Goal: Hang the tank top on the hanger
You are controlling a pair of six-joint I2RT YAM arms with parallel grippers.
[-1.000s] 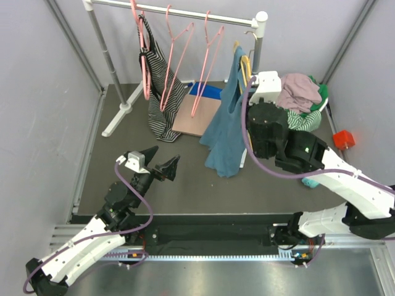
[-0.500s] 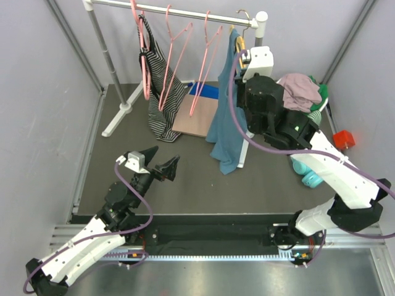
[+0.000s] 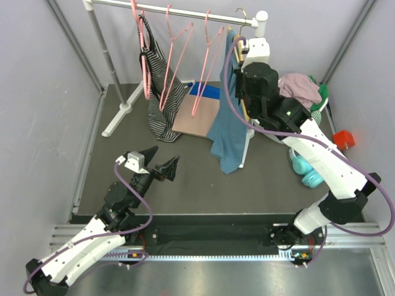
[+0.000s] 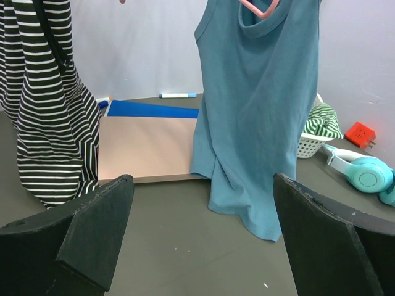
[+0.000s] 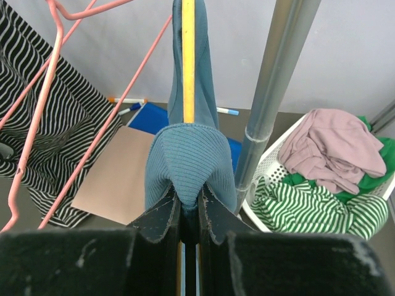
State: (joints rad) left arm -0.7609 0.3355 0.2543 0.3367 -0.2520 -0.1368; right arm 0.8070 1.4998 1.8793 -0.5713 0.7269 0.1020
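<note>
The yellow hanger's hook [image 3: 242, 13] stands up over the clothes bar, so my right gripper needs to lower and shift slightly toward the pink hangers before releasing the tank top's ribbed shoulder [image 5: 191, 160].
The teal tank top [image 3: 227, 123] hangs draped on the yellow hanger [image 5: 188, 61], high at the right end of the clothes rail. The hanger's metal hook [image 3: 242, 13] stands up over the rail and does not rest on it yet. My right gripper [image 3: 239, 48] is shut on the tank top's ribbed shoulder [image 5: 191, 160], pinching it over the hanger's arm. In the left wrist view the tank top [image 4: 259, 111] hangs full length, its hem touching the floor. My left gripper [image 3: 158, 161] stands wide open and empty, low over the dark mat, well short of the top.
The white rail [image 3: 179, 11] carries pink hangers [image 3: 176, 49] and a black-and-white striped garment [image 3: 162, 92]. A brown board [image 3: 196, 115] and a blue sheet [image 3: 207, 91] lie under it. At the right are a white basket [image 3: 310, 118] of clothes, teal headphones [image 3: 305, 169] and a red block [image 3: 343, 139].
My right arm has moved the hanger with the tank top further back, at the same height. The left arm has not moved.
</note>
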